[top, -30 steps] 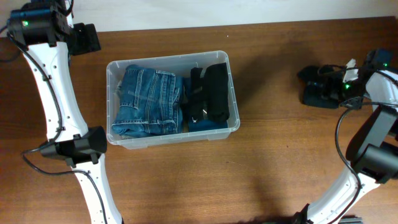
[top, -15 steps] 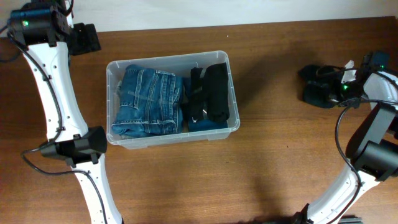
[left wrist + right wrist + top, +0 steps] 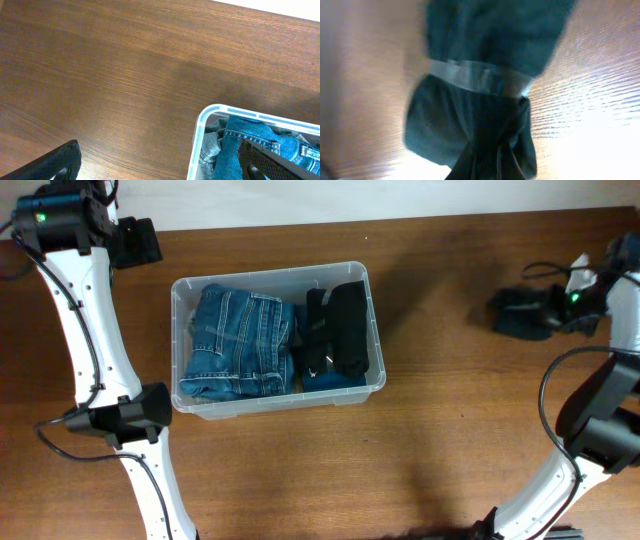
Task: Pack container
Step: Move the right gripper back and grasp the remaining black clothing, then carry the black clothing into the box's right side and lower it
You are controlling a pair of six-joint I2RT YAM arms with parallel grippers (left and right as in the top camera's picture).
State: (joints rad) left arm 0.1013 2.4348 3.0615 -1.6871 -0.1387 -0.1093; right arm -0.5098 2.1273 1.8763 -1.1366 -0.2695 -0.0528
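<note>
My right gripper lifts and swings over the jeans' edge by the black garment next, then releases it, as the container stands to its left in the overhead view.
The clear container stands left of the table's centre. Inside lie folded blue jeans and a black garment. Its rim corner and the jeans show in the left wrist view. My left gripper hovers open beyond the container's far left corner, holding nothing. At the far right, my right gripper is shut on a dark bundled garment. A clear tape band wraps that garment, which fills the middle of the right wrist view, with the shut fingers at the bottom edge.
The brown wooden table stretches between the container and the right arm. A white wall runs along the table's far edge. Cables hang from both arms.
My right gripper has shut on the dark garment and drawn it up and toward the far right. The left arm and the container have not moved.
</note>
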